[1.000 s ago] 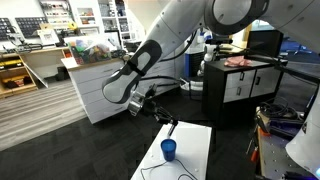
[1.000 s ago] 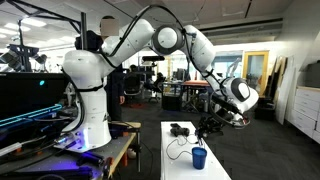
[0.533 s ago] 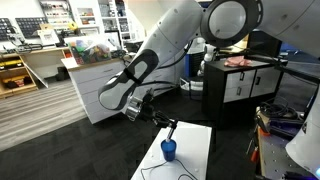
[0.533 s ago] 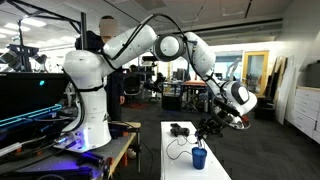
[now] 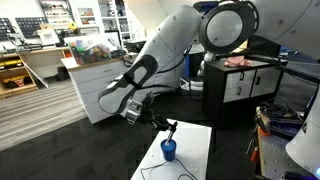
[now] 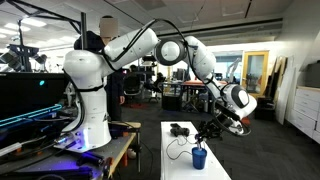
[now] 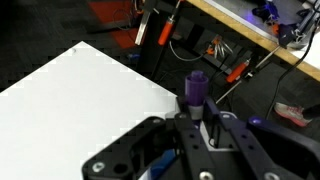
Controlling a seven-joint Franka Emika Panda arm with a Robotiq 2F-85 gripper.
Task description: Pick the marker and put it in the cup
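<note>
The dark-blue cup stands just below the held marker, so the robot's gripper needs to lower slightly toward the open top of the dark-blue cup (image 5: 169,150) and let go of the marker there.
My gripper (image 7: 197,128) is shut on the marker (image 7: 195,92), which shows a purple cap and a whitish body sticking out past the fingers in the wrist view. In both exterior views the gripper (image 5: 167,128) (image 6: 208,132) hangs just above the small dark-blue cup (image 5: 169,150) (image 6: 199,157), which stands on the white table (image 5: 197,150) (image 6: 174,166). The marker shows there as a pale stick (image 5: 171,127) at the fingers, its lower end at the cup's mouth. A blue patch under the fingers in the wrist view (image 7: 158,166) may be the cup.
A thin black cable (image 6: 180,150) curves over the table and a small black object (image 6: 180,129) lies at its far end. The table edge (image 7: 140,75) drops to dark floor. A black cabinet (image 5: 238,85) and a white counter (image 5: 95,85) stand behind.
The arm has shifted a little and the gripper with the marker has come slightly lower, closer over the cup. The cup has not moved.
</note>
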